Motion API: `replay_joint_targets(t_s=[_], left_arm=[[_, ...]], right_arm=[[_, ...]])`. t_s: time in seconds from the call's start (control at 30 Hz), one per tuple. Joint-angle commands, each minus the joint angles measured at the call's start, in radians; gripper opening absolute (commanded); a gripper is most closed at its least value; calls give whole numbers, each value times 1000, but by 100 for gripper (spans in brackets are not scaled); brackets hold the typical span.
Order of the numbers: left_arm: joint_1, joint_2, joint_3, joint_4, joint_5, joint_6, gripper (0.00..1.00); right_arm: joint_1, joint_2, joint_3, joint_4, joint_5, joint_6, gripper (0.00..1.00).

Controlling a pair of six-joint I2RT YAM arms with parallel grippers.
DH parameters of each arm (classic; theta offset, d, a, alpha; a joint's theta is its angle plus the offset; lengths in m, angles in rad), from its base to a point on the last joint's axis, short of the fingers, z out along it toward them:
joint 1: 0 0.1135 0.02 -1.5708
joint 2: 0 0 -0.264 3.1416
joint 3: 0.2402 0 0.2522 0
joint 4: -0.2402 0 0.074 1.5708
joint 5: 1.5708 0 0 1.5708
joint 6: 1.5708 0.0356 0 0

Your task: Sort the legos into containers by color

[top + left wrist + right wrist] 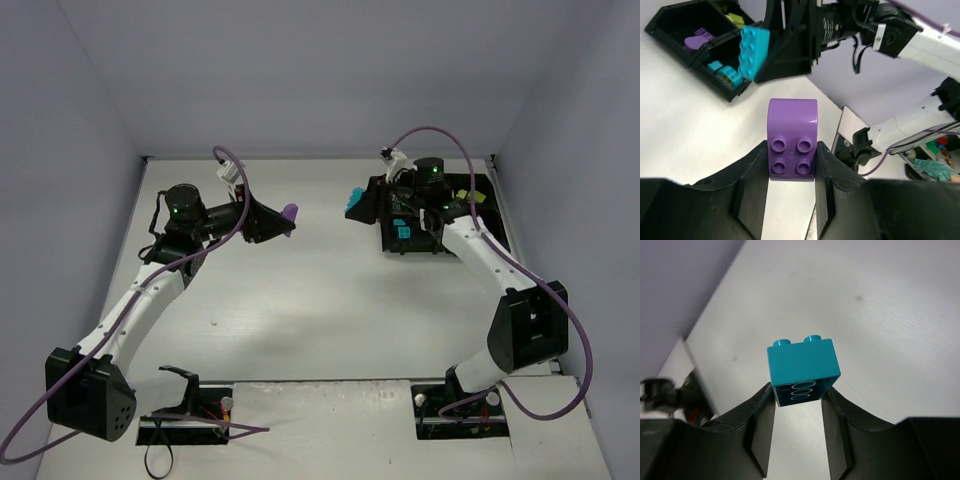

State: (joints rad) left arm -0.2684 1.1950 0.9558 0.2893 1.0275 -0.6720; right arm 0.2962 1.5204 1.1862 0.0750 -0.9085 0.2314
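Note:
Next, my right gripper will move the cyan brick toward the right in the top view, then down over the tray's cyan-holding section [403, 230] to release it, as the colors match.
My left gripper [284, 218] is shut on a purple brick [291, 213] with a rounded end and holds it above the table's middle; it also shows in the left wrist view [792, 145]. My right gripper [362, 203] is shut on a cyan brick [354, 201] and holds it just left of the black four-compartment tray [400, 250]. The right wrist view shows that brick [802, 367] from its hollow underside. The tray [710, 81] holds a purple piece [697, 39], lime green bricks [735, 20] and a cyan brick [717, 66] in separate compartments.
The white table [330, 310] is boxed in by pale walls at the back and both sides. The two grippers face each other, a short gap apart. Purple cables [440, 135] loop over both arms. The arm bases [90, 390] stand at the near edge.

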Motion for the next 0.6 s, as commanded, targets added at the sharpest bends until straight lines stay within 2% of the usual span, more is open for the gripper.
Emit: replay_joint_targets(t_s=[0.0, 0.1, 0.2, 0.37, 0.57], left_arm=[[3, -69, 40, -76, -41, 119, 10], [3, -92, 35, -157, -82, 181, 10], [1, -110, 35, -222, -110, 225, 10], [1, -129, 23, -256, -132, 250, 11], [1, -146, 20, -318, -158, 295, 11]], right_arm=[[-26, -45, 47, -87, 391, 9, 0], [-49, -36, 41, -142, 598, 87, 0], [-63, -23, 44, -165, 715, 137, 2], [-110, 61, 66, -204, 764, 183, 11], [-146, 156, 110, -216, 787, 212, 32]])
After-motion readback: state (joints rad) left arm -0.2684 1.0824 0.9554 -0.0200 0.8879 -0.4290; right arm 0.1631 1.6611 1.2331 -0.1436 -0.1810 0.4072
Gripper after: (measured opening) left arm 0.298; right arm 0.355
